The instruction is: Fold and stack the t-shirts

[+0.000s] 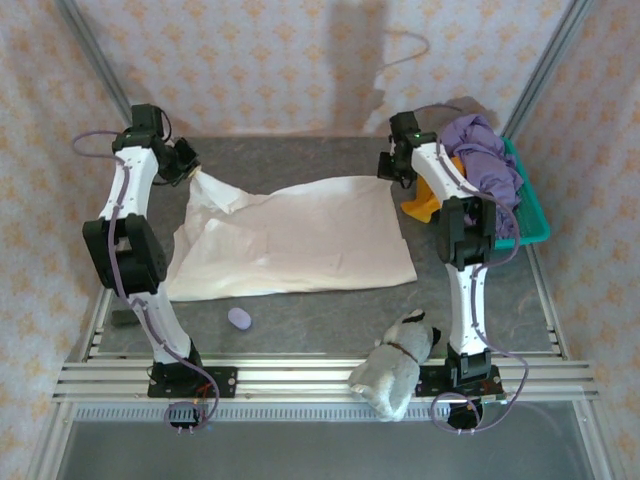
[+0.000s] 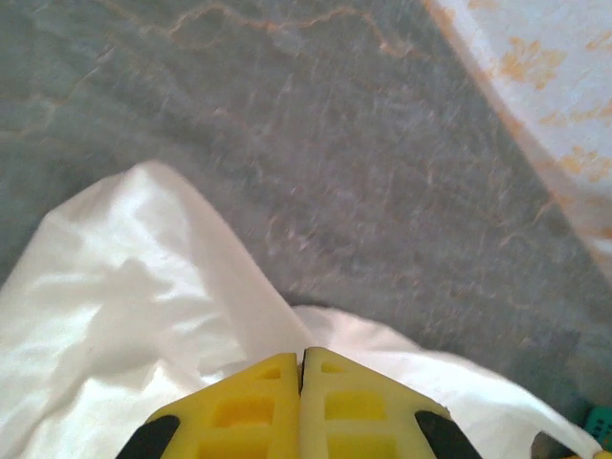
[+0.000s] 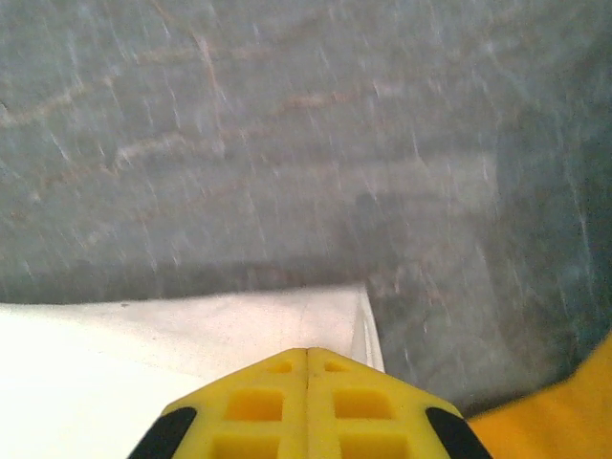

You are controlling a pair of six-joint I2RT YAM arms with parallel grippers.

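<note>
My right gripper brings the t-shirt's far corner back toward the base and down onto the t-shirt's edge by the basket next to release it, since the t-shirt's far side isn't folded in yet.
A cream-white t-shirt [image 1: 290,235] lies spread over the middle of the grey table. My left gripper [image 1: 193,172] is shut on its far left corner, and the cloth rises in a ridge up to the jaws. In the left wrist view the yellow fingers [image 2: 302,352] meet with white cloth [image 2: 124,316] pinched between them. My right gripper [image 1: 385,172] is shut on the far right corner. In the right wrist view its fingers [image 3: 307,350] close over the shirt's edge [image 3: 143,354]. A purple shirt [image 1: 485,160] and an orange one [image 1: 425,205] sit heaped in the basket.
The teal basket [image 1: 530,215] stands at the right edge, just beyond my right arm. Orange cloth [image 3: 564,411] shows beside my right fingers. A grey-white plush toy [image 1: 400,365] lies at the near edge by the right base. A small purple object [image 1: 240,318] rests in front of the shirt.
</note>
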